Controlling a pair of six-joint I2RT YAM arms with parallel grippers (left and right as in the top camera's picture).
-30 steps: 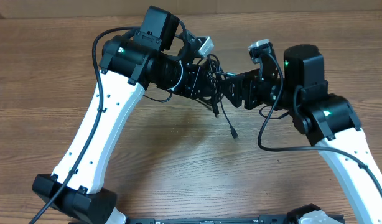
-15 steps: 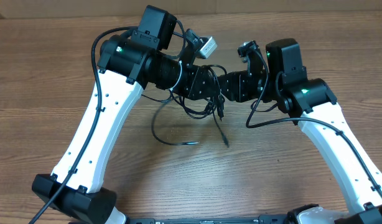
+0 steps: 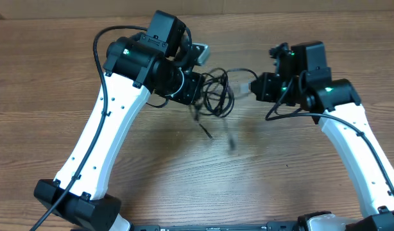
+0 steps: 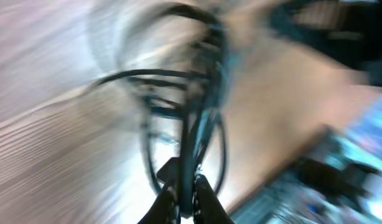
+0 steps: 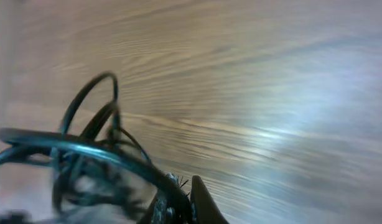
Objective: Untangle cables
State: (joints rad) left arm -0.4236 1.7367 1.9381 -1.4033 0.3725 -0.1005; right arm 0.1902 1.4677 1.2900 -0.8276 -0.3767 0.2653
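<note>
My right gripper holds one knot strand (image 3: 239, 72), so I will draw my left gripper away from it, to the left in the overhead view, and open.
The cables (image 3: 216, 95) are a knot of thin black loops hanging above the wooden table between the two arms. My left gripper (image 3: 196, 88) is shut on the left side of the knot; in the left wrist view its fingers (image 4: 169, 205) pinch several strands (image 4: 197, 112), blurred by motion. My right gripper (image 3: 253, 86) is shut on one strand (image 3: 239, 72) that arcs back to the knot. In the right wrist view that strand (image 5: 85, 148) runs into the closed gripper (image 5: 181, 205). A loose plug end (image 3: 206, 131) dangles below the knot, and another is a blur.
The wooden table (image 3: 184, 179) lies under both arms. Thicker black arm cables run along the left arm (image 3: 101, 58) and loop beside the right arm (image 3: 280, 112). The arm bases (image 3: 75, 205) stand at the near edge.
My right gripper has shut on a strand and drawn away to the right. The knot has spread into open loops, and the dangling ends are swinging.
</note>
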